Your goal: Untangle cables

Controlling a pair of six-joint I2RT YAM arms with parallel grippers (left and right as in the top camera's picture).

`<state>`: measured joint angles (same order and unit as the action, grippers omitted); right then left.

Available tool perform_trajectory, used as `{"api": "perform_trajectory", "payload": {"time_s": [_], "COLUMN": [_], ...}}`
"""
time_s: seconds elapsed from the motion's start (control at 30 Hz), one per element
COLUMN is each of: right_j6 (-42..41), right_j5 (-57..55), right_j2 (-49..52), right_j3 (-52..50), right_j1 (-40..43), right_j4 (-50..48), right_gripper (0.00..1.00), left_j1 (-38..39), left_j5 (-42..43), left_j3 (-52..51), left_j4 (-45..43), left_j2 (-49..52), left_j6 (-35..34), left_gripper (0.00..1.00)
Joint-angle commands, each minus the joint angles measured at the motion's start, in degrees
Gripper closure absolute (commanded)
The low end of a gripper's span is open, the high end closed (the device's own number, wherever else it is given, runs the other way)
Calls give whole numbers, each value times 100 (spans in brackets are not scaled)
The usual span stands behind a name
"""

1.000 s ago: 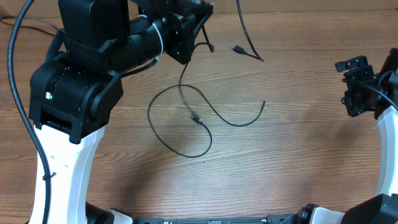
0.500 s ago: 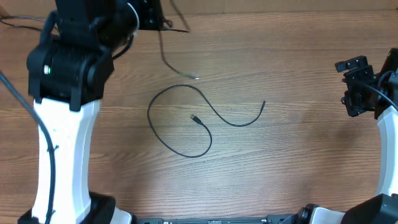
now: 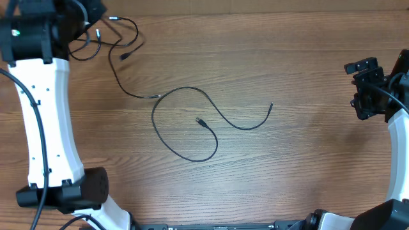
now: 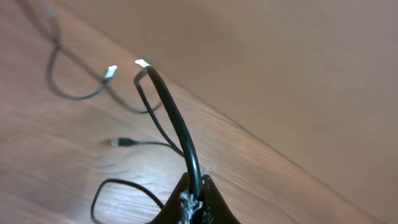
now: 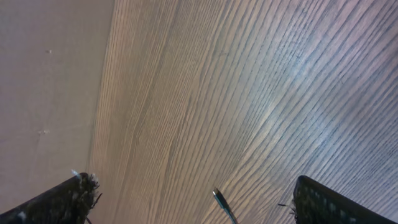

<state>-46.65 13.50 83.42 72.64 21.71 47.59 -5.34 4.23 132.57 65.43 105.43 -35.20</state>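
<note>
Part of the cable touches the middle loop, so I should swing my left gripper left in the overhead view, then back and down to release it.
One black cable [image 3: 185,155] lies in a loose loop at the table's middle, its plug [image 3: 200,120] inside the loop and its other end [image 3: 271,107] to the right. My left gripper [image 3: 91,18] is at the far back left, shut on a black cable [image 4: 174,118]. Other cables [image 3: 118,38] lie on the table by it in small loops. One strand runs down to a silver tip [image 3: 155,96] touching the middle loop. Silver plugs [image 4: 111,71] show in the left wrist view. My right gripper [image 3: 364,83] is open and empty at the right edge. A cable tip [image 5: 219,200] shows between its fingers.
Thicker black arm wires [image 3: 19,108] hang along the white left arm [image 3: 45,115]. The table's back edge [image 4: 249,134] runs just behind the left gripper. The right arm's white link [image 3: 399,153] stands at the right edge.
My left arm has swung from the back centre to the far back left, dragging the held cables off the middle cable. The middle loop and the right arm have not moved.
</note>
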Motion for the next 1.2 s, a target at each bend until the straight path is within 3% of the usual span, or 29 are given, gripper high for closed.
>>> {"api": "perform_trajectory", "payload": {"time_s": [0.0,0.17,0.83,1.0,1.17], "right_j6": [28,28,28,31,28], "right_j5": [-61,-61,-61,-61,-61], "right_j2": [-37,-37,-37,-37,-37], "right_j3": [20,22,22,22,22], "right_j1": [7,7,7,7,7], "right_j4": [-33,-33,-33,-35,-33], "right_gripper": [0,0,0,0,0], "left_j1": [-337,-785,-2409,-2780,-2935], "left_j5": [-11,-17,-37,-208,-863], "left_j3": [68,68,66,66,66], "left_j4": [83,297,511,422,271], "left_j2": [229,367,1377,1659,2096], "left_j6": [-380,-774,-957,-442,1043], "left_gripper": [96,96,96,96,96]}}
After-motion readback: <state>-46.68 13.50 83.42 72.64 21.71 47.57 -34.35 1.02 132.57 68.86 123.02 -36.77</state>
